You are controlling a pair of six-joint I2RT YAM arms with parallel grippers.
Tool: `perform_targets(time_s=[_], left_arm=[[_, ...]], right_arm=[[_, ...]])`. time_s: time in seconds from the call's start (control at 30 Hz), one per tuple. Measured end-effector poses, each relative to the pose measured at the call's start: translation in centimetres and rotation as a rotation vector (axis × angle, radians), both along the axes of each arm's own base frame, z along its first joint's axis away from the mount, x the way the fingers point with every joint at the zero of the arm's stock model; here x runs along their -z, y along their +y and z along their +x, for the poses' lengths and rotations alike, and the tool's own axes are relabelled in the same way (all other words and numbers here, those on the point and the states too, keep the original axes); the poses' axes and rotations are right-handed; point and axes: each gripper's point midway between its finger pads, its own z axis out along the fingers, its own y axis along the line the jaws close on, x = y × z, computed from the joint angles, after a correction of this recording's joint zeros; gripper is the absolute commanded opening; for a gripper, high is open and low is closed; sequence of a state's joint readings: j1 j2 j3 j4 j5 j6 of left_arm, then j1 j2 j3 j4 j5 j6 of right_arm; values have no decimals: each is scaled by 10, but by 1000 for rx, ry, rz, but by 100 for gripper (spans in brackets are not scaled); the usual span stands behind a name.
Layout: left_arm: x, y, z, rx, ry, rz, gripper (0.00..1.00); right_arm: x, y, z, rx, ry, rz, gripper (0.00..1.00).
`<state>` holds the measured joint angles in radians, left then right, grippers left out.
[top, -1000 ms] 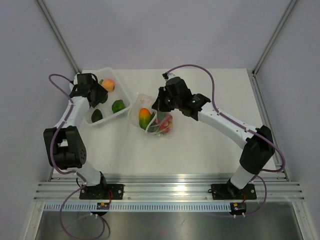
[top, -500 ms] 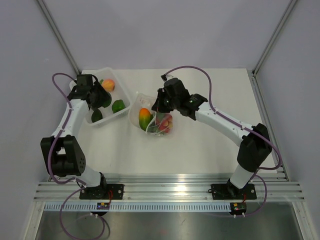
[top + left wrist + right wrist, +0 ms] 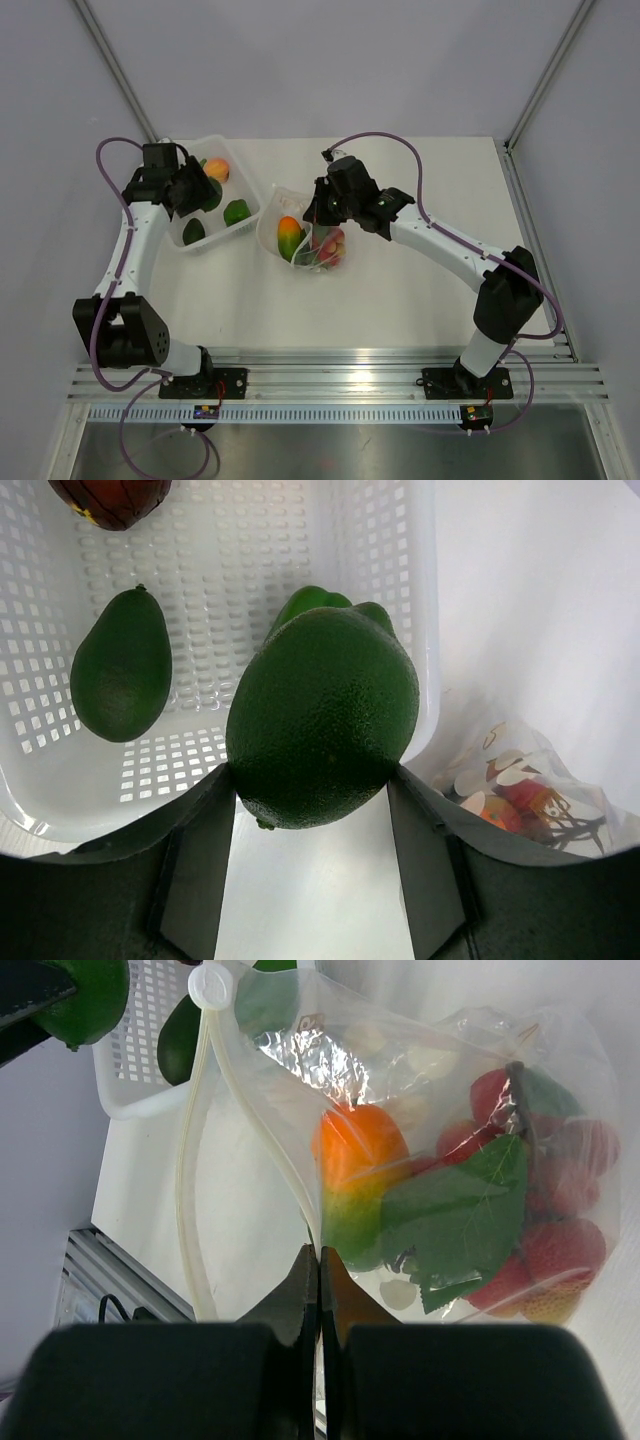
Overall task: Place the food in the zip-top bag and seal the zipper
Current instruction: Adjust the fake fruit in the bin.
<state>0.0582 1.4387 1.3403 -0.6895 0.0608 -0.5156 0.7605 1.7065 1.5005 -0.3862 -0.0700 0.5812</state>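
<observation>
The spot between the dark red piece (image 3: 110, 495) and the pepper is bare, so next my left gripper will go down to the bottom of the tray there and let go of the round dark green fruit.
My left gripper (image 3: 200, 192) is shut on a round dark green fruit (image 3: 322, 715) and holds it above the white tray (image 3: 222, 234). The tray holds an orange piece (image 3: 216, 169), a green pepper (image 3: 236, 211) and a dark avocado (image 3: 194, 231); a dark red piece (image 3: 110, 495) shows in the left wrist view. The zip-top bag (image 3: 305, 242) lies right of the tray with its mouth open toward it. It holds an orange-green mango (image 3: 355, 1160), lychees (image 3: 560, 1220) and a leaf (image 3: 450, 1220). My right gripper (image 3: 319, 1252) is shut on the bag's mouth edge by the zipper strip (image 3: 250, 1090).
The tray's right wall (image 3: 425, 630) stands between the held fruit and the bag (image 3: 520, 780). Metal frame posts (image 3: 115, 70) rise at the back corners. A ribbed aluminium rail (image 3: 340, 380) runs along the near edge by the arm bases.
My left gripper has shifted slightly left over the tray with the green fruit, and its elbow has swung outward and down. The right gripper and bag have barely moved.
</observation>
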Motion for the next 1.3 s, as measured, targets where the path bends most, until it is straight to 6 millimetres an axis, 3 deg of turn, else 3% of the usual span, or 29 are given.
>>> perform_targets(time_s=[0.13,0.3,0.5,0.67,0.77,0.87,1.0,1.07,1.13,1.3], left_arm=[[-6,0,-1,2,-17,4,27],[7,7,10,-34,8,26,27],[55,17,51,-103,99,29,27],[100,25,71,-154,183,38,28],[114,30,83,-175,207,45,30],[122,34,94,-193,213,50,44],[132,39,95,-217,231,47,46],[138,41,97,-224,244,44,52],[145,43,98,-227,265,42,68],[149,44,95,-218,288,45,82]], right_arm=[[0,1,0,0,3,4,0],[-1,1,0,5,7,12,0],[-1,2,0,7,7,15,0],[1,1,0,9,10,11,0],[2,0,-1,10,11,8,0],[2,-1,-2,10,12,6,0],[2,-2,-1,13,10,5,0],[3,-2,-1,13,10,5,0],[3,-2,-1,13,10,4,0],[6,-3,-2,13,16,-1,0]])
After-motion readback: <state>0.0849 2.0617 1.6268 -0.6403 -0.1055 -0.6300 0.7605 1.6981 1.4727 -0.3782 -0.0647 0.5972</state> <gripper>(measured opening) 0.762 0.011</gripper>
